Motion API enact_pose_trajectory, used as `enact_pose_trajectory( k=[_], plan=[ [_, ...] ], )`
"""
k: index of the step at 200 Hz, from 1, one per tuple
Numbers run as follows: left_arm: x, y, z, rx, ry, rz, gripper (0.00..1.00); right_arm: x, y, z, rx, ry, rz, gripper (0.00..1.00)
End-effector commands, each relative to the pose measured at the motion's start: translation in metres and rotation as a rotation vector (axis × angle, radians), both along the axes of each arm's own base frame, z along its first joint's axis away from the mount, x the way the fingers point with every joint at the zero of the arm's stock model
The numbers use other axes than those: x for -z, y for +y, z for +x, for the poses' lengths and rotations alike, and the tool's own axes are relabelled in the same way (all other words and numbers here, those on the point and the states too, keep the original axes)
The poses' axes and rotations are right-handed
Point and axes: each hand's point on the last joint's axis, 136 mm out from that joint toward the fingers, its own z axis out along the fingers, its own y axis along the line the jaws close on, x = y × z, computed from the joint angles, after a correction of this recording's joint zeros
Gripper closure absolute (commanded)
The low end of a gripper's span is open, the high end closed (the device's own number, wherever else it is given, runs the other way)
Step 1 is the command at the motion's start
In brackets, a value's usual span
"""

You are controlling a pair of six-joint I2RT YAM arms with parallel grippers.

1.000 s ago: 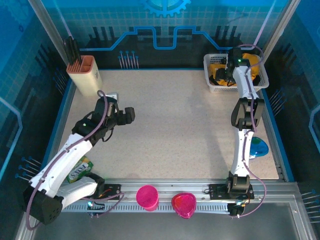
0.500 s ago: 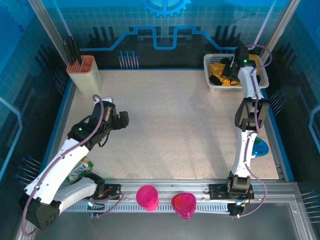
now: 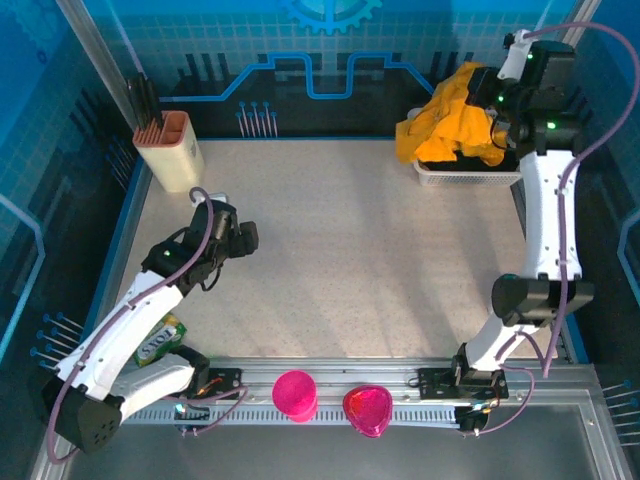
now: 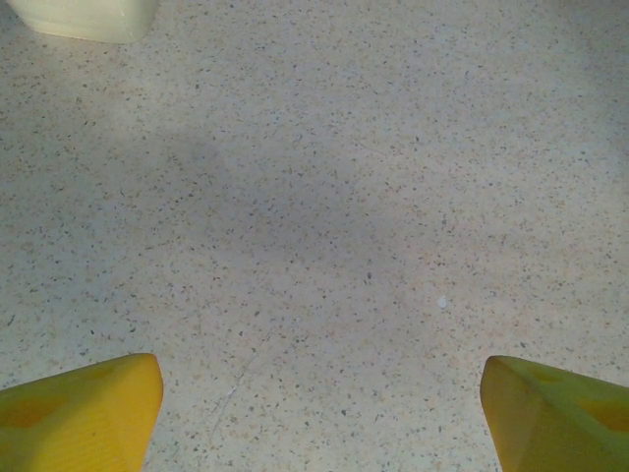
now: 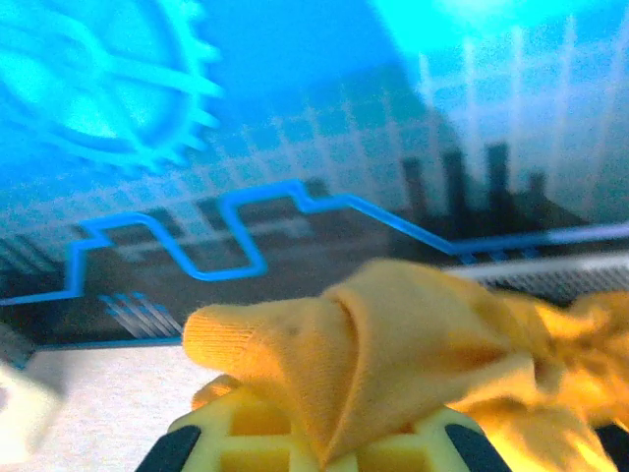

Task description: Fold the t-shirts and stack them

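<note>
The t-shirt (image 3: 447, 118) will go back and down with my right gripper, to be released on the bare middle tabletop, since that clear space is below and back of the gripper.
An orange-yellow t-shirt (image 3: 447, 118) hangs bunched above the white basket (image 3: 470, 177) at the back right, its lower folds still at the basket's rim. My right gripper (image 3: 497, 122) is raised over the basket and shut on the shirt. In the right wrist view the t-shirt (image 5: 393, 339) drapes over the gripper (image 5: 324, 447), with fabric pinched between the jaws. Over the left part of the table my left gripper (image 3: 245, 237) hovers. In its wrist view the gripper (image 4: 321, 393) is open, its yellow fingers (image 4: 88, 408) wide apart above bare tabletop.
A beige utensil holder (image 3: 170, 150) stands at the back left; its base corner (image 4: 88, 15) shows in the left wrist view. A green-yellow snack packet (image 3: 160, 340) lies by the left arm. A pink cup (image 3: 294, 393) and pink bowl (image 3: 366, 410) sit at the near rail.
My right arm has risen from inside the basket, pulling the t-shirt up out of it. The left gripper has drawn back slightly toward the left.
</note>
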Motion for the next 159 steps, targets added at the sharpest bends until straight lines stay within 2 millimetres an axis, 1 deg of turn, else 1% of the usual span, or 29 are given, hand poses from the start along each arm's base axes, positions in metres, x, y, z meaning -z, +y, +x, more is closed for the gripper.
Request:
enact_pose_trajectory(
  k=[1,10,15,17,22,23,34,46,54,56,62,71,89,115,128,141,159],
  plan=[
    [-0.017,-0.003,0.000,-0.012,-0.054,-0.044,0.15,-0.023,0.048,-0.026,-0.194,-0.042,0.027,1.00],
    [-0.020,-0.006,-0.001,-0.001,-0.052,-0.063,0.15,-0.034,0.063,-0.041,-0.238,-0.067,0.025,1.00],
    [-0.021,-0.008,-0.001,0.006,-0.050,-0.073,0.14,-0.037,0.069,-0.046,-0.255,-0.074,0.025,1.00],
    [-0.021,-0.009,-0.001,0.010,-0.049,-0.076,0.15,-0.038,0.075,-0.051,-0.271,-0.077,0.025,1.00],
    [-0.023,-0.011,-0.002,0.018,-0.046,-0.084,0.15,-0.041,0.080,-0.056,-0.288,-0.083,0.028,1.00],
    [-0.023,-0.011,-0.002,0.019,-0.045,-0.087,0.15,-0.042,0.084,-0.059,-0.300,-0.085,0.030,1.00],
    [-0.026,-0.014,-0.004,0.030,-0.038,-0.101,0.15,-0.049,0.103,-0.075,-0.358,-0.100,0.038,1.00],
    [-0.029,-0.016,-0.007,0.040,-0.030,-0.110,0.15,-0.052,0.121,-0.092,-0.414,-0.111,0.040,1.00],
    [-0.032,-0.017,-0.009,0.048,-0.029,-0.115,0.15,-0.053,0.130,-0.102,-0.437,-0.117,0.038,1.00],
    [-0.033,-0.017,-0.009,0.051,-0.028,-0.117,0.15,-0.053,0.135,-0.107,-0.452,-0.119,0.038,1.00],
    [-0.035,-0.018,-0.011,0.056,-0.025,-0.119,0.15,-0.054,0.140,-0.113,-0.461,-0.124,0.039,1.00],
    [-0.039,-0.019,-0.013,0.066,-0.024,-0.125,0.15,-0.056,0.152,-0.128,-0.493,-0.140,0.048,1.00],
    [-0.048,-0.025,-0.018,0.101,-0.026,-0.148,0.15,-0.050,0.175,-0.149,-0.549,-0.147,0.073,1.00],
    [-0.061,-0.036,-0.026,0.161,-0.045,-0.196,0.15,-0.035,0.206,-0.171,-0.597,-0.133,0.094,1.00],
    [-0.066,-0.043,-0.030,0.199,-0.059,-0.229,0.15,-0.026,0.220,-0.178,-0.608,-0.119,0.100,1.00],
    [-0.071,-0.053,-0.035,0.248,-0.071,-0.265,0.15,-0.015,0.239,-0.185,-0.633,-0.100,0.108,1.00],
    [-0.072,-0.065,-0.042,0.316,-0.079,-0.308,0.15,0.000,0.263,-0.190,-0.657,-0.063,0.117,1.00]
  ],
)
